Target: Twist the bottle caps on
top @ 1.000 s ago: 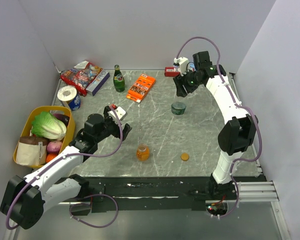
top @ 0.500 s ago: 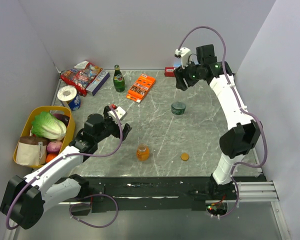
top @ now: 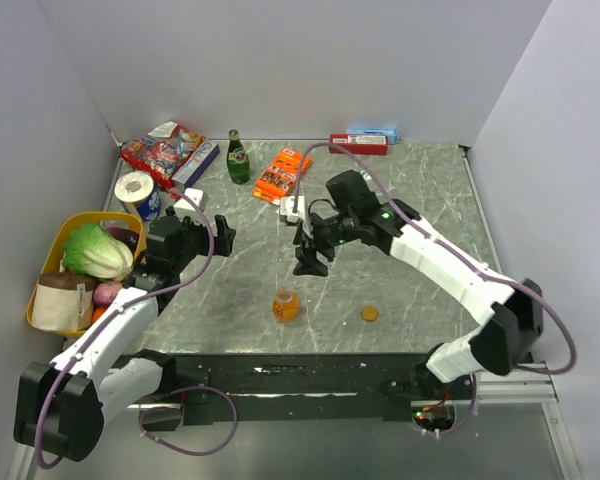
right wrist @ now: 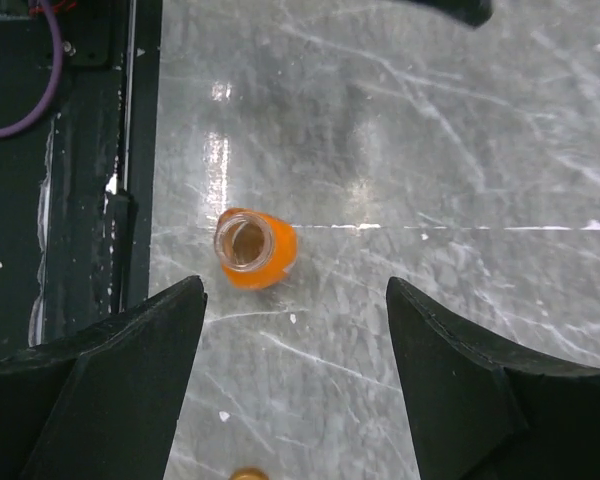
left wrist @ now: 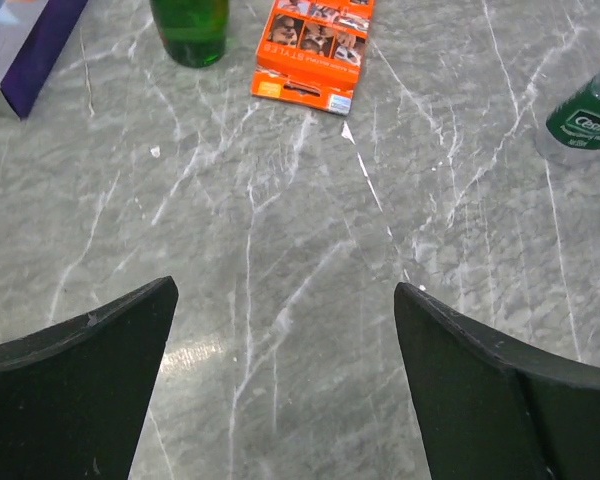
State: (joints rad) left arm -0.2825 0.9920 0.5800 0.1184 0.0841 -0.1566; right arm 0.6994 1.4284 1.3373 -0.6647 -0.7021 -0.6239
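Observation:
The orange bottle has no cap on and stands below the right gripper and back toward the base, so the right gripper will next lower its spread fingers back around the orange bottle's neck [top: 285,296] [right wrist: 246,241].
The squat orange bottle [top: 285,305] stands open near the table's front middle; it also shows in the right wrist view [right wrist: 252,248], mouth up. The orange-brown cap [top: 369,313] lies to its right, and its edge shows in the right wrist view [right wrist: 248,474]. My right gripper [top: 310,262] is open and empty, hovering just behind the orange bottle [right wrist: 295,290]. The dark green bottle [left wrist: 585,112] shows at the right edge of the left wrist view; in the top view my right arm hides it. My left gripper [top: 218,236] is open and empty over bare table [left wrist: 285,290]. The whitish cap is just behind my right arm in the top view.
A tall green glass bottle [top: 238,158] and an orange box [top: 281,174] stand at the back. A yellow basket [top: 48,265] of vegetables sits at the left edge. Snack packs [top: 163,145], a paper roll [top: 134,187] and a red box [top: 358,143] line the back.
My right arm has swung from the back right corner down to the table's middle, just behind the orange bottle. My left gripper has drawn back to the left.

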